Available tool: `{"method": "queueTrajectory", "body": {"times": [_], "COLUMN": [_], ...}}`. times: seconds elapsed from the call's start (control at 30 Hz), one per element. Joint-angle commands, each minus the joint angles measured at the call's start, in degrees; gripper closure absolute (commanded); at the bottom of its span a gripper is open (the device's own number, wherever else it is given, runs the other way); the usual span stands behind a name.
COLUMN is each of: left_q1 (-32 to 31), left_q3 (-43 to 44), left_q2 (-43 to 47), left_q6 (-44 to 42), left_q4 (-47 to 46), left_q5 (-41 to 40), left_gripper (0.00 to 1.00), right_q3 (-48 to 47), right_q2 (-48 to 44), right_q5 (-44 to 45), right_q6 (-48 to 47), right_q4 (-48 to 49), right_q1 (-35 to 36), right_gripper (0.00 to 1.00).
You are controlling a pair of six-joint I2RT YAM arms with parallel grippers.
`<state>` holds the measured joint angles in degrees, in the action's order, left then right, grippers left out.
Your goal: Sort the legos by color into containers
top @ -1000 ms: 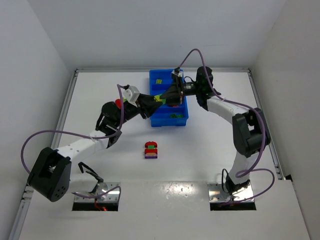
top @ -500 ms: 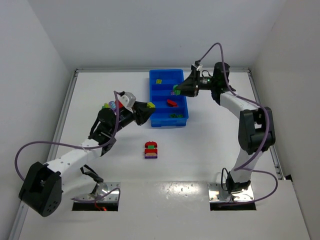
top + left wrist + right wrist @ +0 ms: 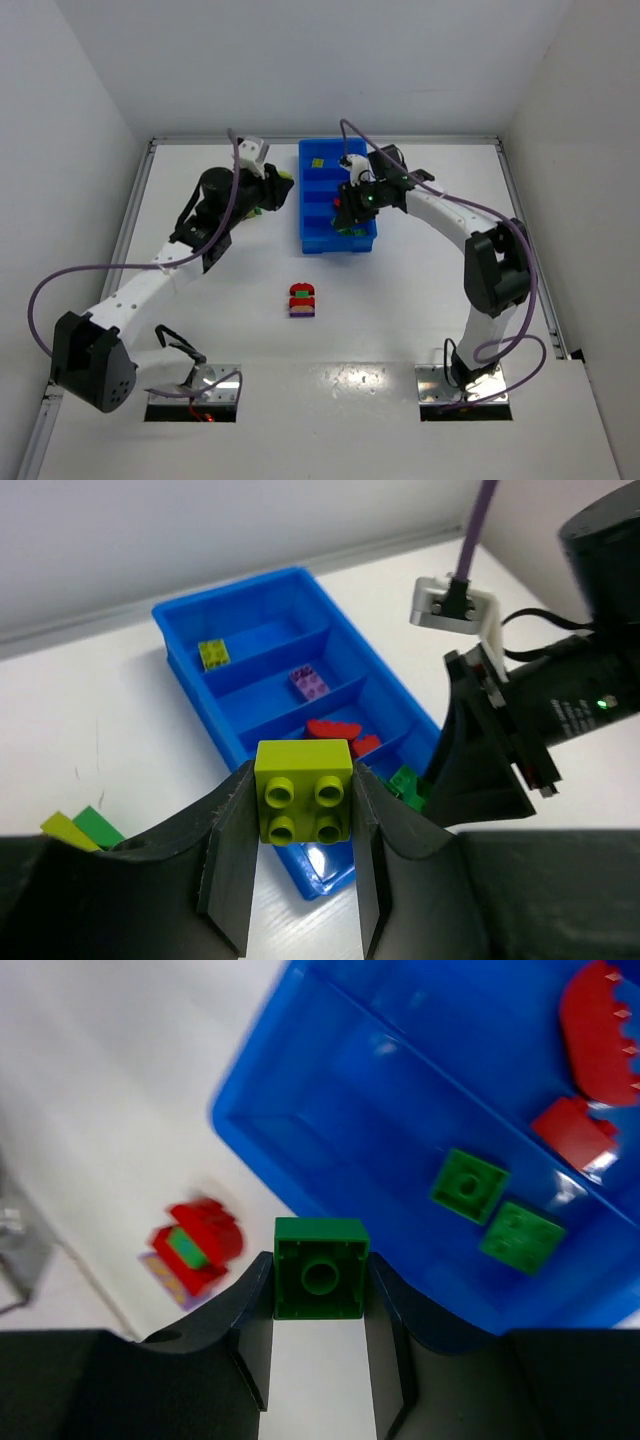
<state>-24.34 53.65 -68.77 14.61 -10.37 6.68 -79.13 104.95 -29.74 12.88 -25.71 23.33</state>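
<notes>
The tray's far compartment [image 3: 333, 159] [image 3: 261, 632], which also holds a yellow-green lego, is below my left gripper and to its right in the top view, so my left gripper will move across, go down and release.
The blue tray [image 3: 308, 200] stands at the back middle of the table. My left gripper [image 3: 303, 815] is shut on a yellow-green lego [image 3: 303, 792], held just left of the tray [image 3: 190, 620]. It also shows in the top view [image 3: 277, 188]. My right gripper [image 3: 320, 1285] is shut on a green lego [image 3: 320, 1267], above the tray's near edge [image 3: 260, 1130]. It also shows in the top view [image 3: 348, 208]. From far to near, the compartments hold a yellow-green lego [image 3: 212, 654], a purple lego [image 3: 309, 683], red legos [image 3: 335, 729] and green legos [image 3: 470, 1186].
A red, green and purple cluster [image 3: 302, 300] lies on the table in front of the tray, also in the right wrist view [image 3: 190, 1243]. A yellow-green piece [image 3: 62, 828] and a green piece [image 3: 98, 825] lie on the table left of the tray.
My left gripper has swung from over the tray out to its left side with the yellow-green lego. My right gripper has moved from the tray's right side to above its near end.
</notes>
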Motion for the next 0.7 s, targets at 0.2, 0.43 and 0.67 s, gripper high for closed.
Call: {"method": "queueTrajectory", "body": {"times": [0.2, 0.43, 0.67], "left_q1": [3.2, 4.7, 5.9], "left_q3": [5.2, 8.8, 13.0], "left_q2": [-7.9, -14.6, -19.4], "left_q6": [1.5, 1.0, -0.3], "left_q4": [2.8, 4.6, 3.8], "left_q5": [0.7, 3.3, 5.6], "left_gripper": [1.00, 1.00, 1.00], "right_q3": [-1.6, -5.0, -5.5], "right_q2": [-0.5, 3.3, 5.6], "right_q5": [14.0, 14.6, 15.1], "right_q6": [-12.2, -14.1, -16.0], "right_q4": [-2.8, -2.8, -3.8], "right_q1": [0.0, 1.1, 1.7], "right_gripper": [1.00, 1.00, 0.94]}}
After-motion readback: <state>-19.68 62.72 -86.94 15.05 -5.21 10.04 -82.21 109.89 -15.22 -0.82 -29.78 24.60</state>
